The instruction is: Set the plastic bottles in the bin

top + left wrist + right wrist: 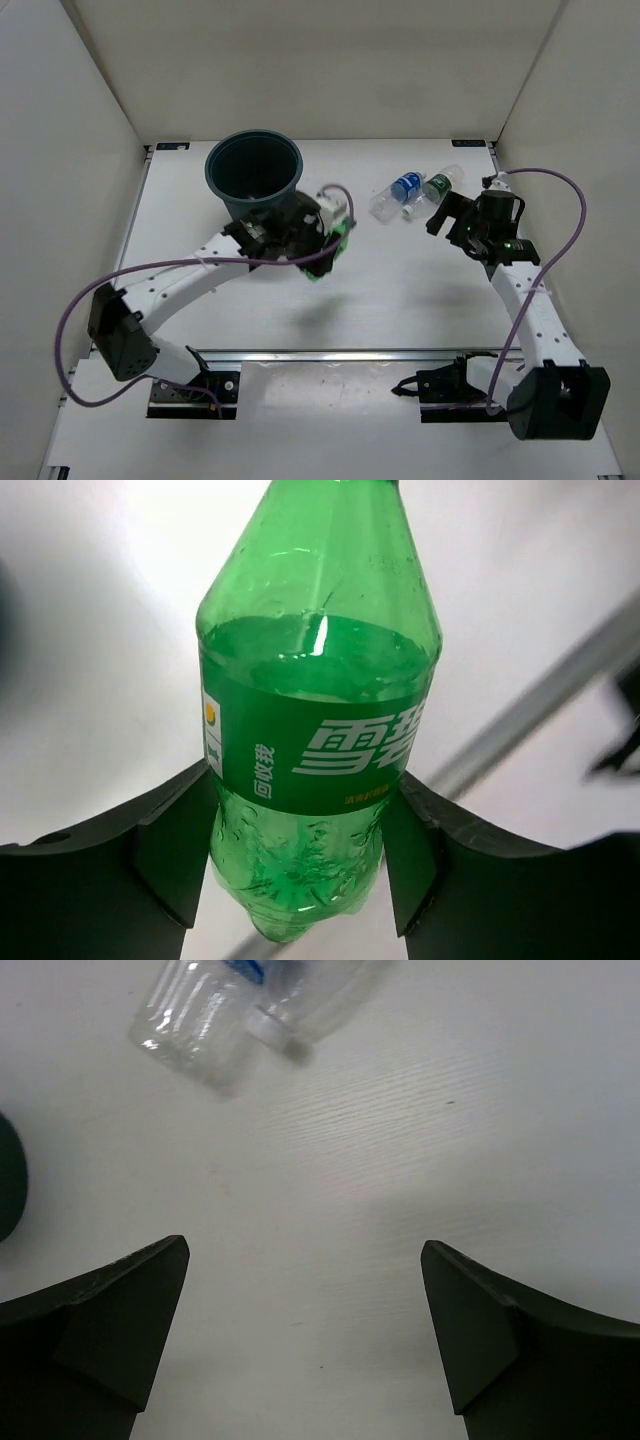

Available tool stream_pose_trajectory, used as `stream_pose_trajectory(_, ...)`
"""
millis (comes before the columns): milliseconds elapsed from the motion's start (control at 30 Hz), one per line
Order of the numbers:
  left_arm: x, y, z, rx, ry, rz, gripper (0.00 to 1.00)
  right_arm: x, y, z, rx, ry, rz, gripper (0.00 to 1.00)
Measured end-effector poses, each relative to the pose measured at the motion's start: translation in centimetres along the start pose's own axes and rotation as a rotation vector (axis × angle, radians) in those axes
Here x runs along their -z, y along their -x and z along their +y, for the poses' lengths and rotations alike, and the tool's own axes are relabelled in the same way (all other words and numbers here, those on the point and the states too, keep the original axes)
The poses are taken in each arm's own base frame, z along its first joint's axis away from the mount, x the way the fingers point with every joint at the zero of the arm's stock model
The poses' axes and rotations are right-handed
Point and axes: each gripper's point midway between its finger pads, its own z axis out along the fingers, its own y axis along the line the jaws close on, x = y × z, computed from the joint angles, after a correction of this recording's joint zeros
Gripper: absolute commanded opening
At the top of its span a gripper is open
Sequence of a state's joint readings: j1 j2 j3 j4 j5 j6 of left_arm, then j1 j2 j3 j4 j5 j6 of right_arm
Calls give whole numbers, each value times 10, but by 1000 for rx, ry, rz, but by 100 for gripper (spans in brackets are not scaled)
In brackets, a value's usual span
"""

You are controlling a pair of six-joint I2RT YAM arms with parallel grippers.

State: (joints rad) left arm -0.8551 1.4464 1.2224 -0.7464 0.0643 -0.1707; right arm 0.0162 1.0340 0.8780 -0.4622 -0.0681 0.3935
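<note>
I will next move my right gripper outward, then down onto the dark green label [437, 186] of the clear bottle, since that bottle lies beyond its open fingers.
The dark teal bin [254, 172] stands at the back left of the table. My left gripper [330, 252] is shut on the green bottle [339, 235] and holds it above the table just right of the bin. In the left wrist view the green bottle [315, 730] fills the frame with both fingers [170, 850] pressed on its lower body. Two clear bottles lie at the back right, one with a blue label [398, 192] and one with a dark green label [437, 186]. My right gripper [450, 222] is open and empty just in front of them.
The right wrist view shows a clear bottle [195, 1022] and a white-capped one [290, 1005] lying ahead of the open fingers, with the bin's edge [8, 1175] at the far left. White walls enclose the table. A metal rail [330, 355] runs along the front.
</note>
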Motion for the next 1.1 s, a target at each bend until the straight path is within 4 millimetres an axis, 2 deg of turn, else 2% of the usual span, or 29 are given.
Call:
stream_pose_trajectory(67,40,65,8,28,55,-196,52,-14,-2,-16,-24,-53,28,99)
stream_pose_trajectory(133,89,123,30,79,145,-397,53,-27,-6,-28,-39,-95,64,98)
stream_pose_trajectory(167,114,145,47,120,201,-487,56,-35,-6,-34,-47,-116,81,98)
stream_pose_trajectory(200,138,163,68,167,264,-566,54,-41,-4,-37,-52,-129,91,98)
stream_pose_trajectory(267,180,185,119,267,406,-697,60,-55,4,-43,-58,-151,93,97)
stream_pose_trajectory(300,195,187,144,313,483,-736,59,-61,9,-45,-61,-158,91,97)
stream_pose_trajectory(367,209,182,191,397,626,-763,59,-73,21,-45,-64,-163,83,98)
stream_pose_trajectory(433,204,175,223,445,723,-739,61,-85,34,-46,-66,-171,74,97)
stream_pose_trajectory(533,173,164,257,477,805,-647,66,-108,53,-48,-67,-195,55,98)
stream_pose_trajectory(600,146,156,269,479,824,-579,69,-123,63,-50,-73,-208,45,97)
stream_pose_trajectory(700,118,145,278,475,830,-500,88,-142,71,-52,-94,-219,41,97)
stream_pose_trajectory(733,113,142,279,475,828,-483,98,-148,73,-53,-100,-224,43,98)
stream_pose_trajectory(933,116,143,271,453,825,-474,99,-185,95,-54,-115,-244,30,99)
stream_pose_trajectory(1033,127,158,254,427,788,-495,99,-200,98,-56,-118,-266,29,98)
stream_pose_trajectory(1100,134,169,232,399,709,-522,98,-208,100,-59,-128,-286,26,98)
